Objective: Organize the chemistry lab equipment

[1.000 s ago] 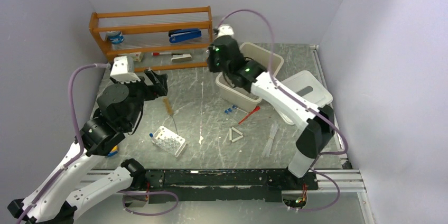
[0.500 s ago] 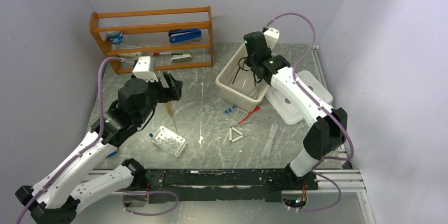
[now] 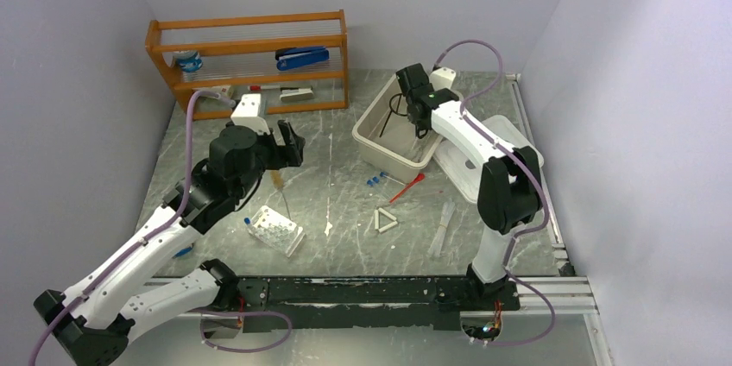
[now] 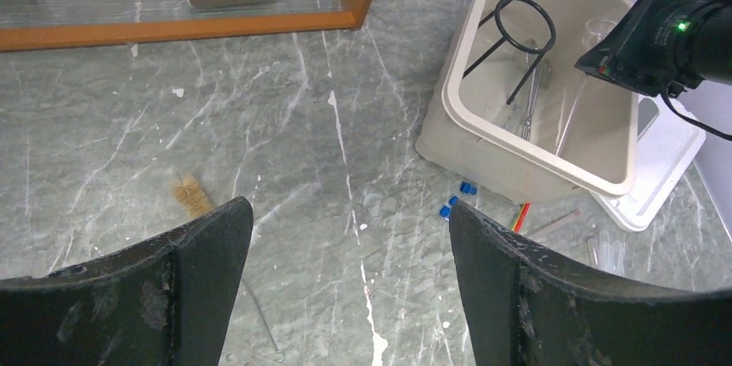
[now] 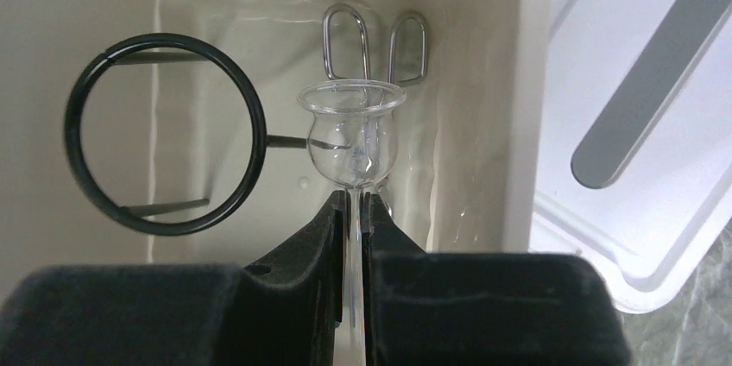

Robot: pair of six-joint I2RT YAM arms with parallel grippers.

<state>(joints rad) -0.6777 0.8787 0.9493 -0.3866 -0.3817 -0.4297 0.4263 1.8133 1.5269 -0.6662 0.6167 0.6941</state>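
Observation:
The tube's cup-shaped top is high above the bin's bottom, so my right gripper should next go down into the beige bin (image 3: 371,137), toward its bottom beside the scissor-forceps, and release the tube's thin stem.
My right gripper (image 5: 352,202) is shut on the thin stem of a clear glass tube (image 5: 352,129) with a cup-shaped top. It holds the tube inside the beige bin (image 3: 371,137). The black wire tripod (image 5: 164,133) and the metal scissor-forceps (image 5: 375,38) lie in that bin. My left gripper (image 4: 350,219) is open and empty above the table, right of the bristle brush (image 4: 192,195). The white holed rack (image 3: 276,230), blue-capped vials (image 3: 374,180), red-bulb pipette (image 3: 406,187), white triangle (image 3: 386,222) and clear tubes (image 3: 444,219) lie on the table.
A white lid (image 3: 505,146) lies right of the bin. An orange wooden shelf (image 3: 250,59) at the back left holds a blue stapler (image 3: 302,57) and stationery. The right arm reaches over the bin's far side.
My right arm has swung from the bin's left side to over the bin, lowering the glass tube into it. My left arm has moved forward and to the right, still open.

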